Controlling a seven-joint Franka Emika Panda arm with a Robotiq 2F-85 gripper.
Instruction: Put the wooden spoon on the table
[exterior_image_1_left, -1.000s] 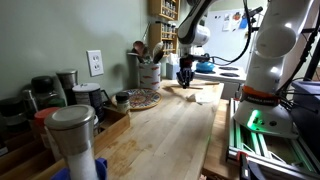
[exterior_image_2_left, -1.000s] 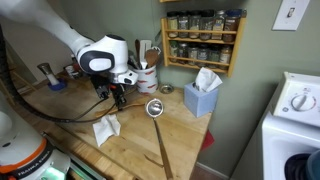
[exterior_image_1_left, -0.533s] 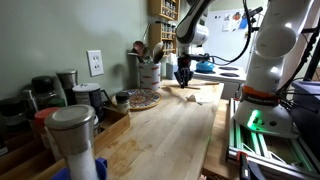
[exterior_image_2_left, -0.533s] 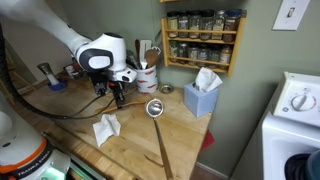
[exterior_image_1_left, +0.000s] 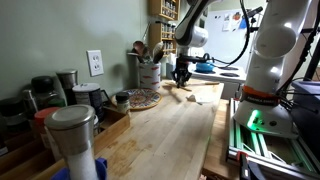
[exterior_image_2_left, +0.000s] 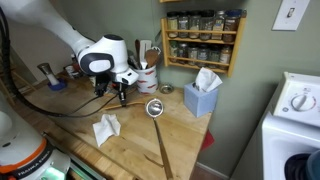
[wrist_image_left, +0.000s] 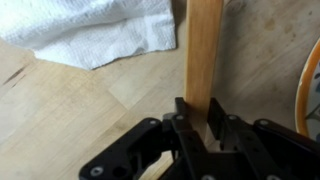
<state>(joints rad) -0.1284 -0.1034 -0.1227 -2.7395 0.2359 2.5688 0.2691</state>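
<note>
My gripper lowers the spoon slightly onto the empty part of the table (exterior_image_1_left: 184, 90) (wrist_image_left: 202, 100) between the paper towel and patterned plate next and releases the spoon's handle there.
In the wrist view my gripper (wrist_image_left: 203, 115) is shut on the handle of the wooden spoon (wrist_image_left: 203, 45). The flat light-brown handle runs straight away from the jaws, just above the table (wrist_image_left: 70, 110), and its oval end is out of view. In both exterior views the gripper (exterior_image_1_left: 181, 76) (exterior_image_2_left: 119, 93) hangs low over the pale butcher-block table (exterior_image_1_left: 175, 130) (exterior_image_2_left: 135, 140), near the white crock. The spoon can be seen there, held over the table in the gripper.
A crumpled white paper towel (wrist_image_left: 100, 30) (exterior_image_2_left: 105, 128) lies beside the spoon. A white crock of utensils (exterior_image_1_left: 148, 72) (exterior_image_2_left: 147, 76), a patterned plate (exterior_image_1_left: 143, 98), a metal ladle (exterior_image_2_left: 155, 108), a blue tissue box (exterior_image_2_left: 201, 98) and a spice rack (exterior_image_2_left: 203, 38) stand around. Jars (exterior_image_1_left: 72, 140) fill the near end.
The gripper has shifted only slightly over the table and stays shut on the spoon handle. Nothing else has moved.
</note>
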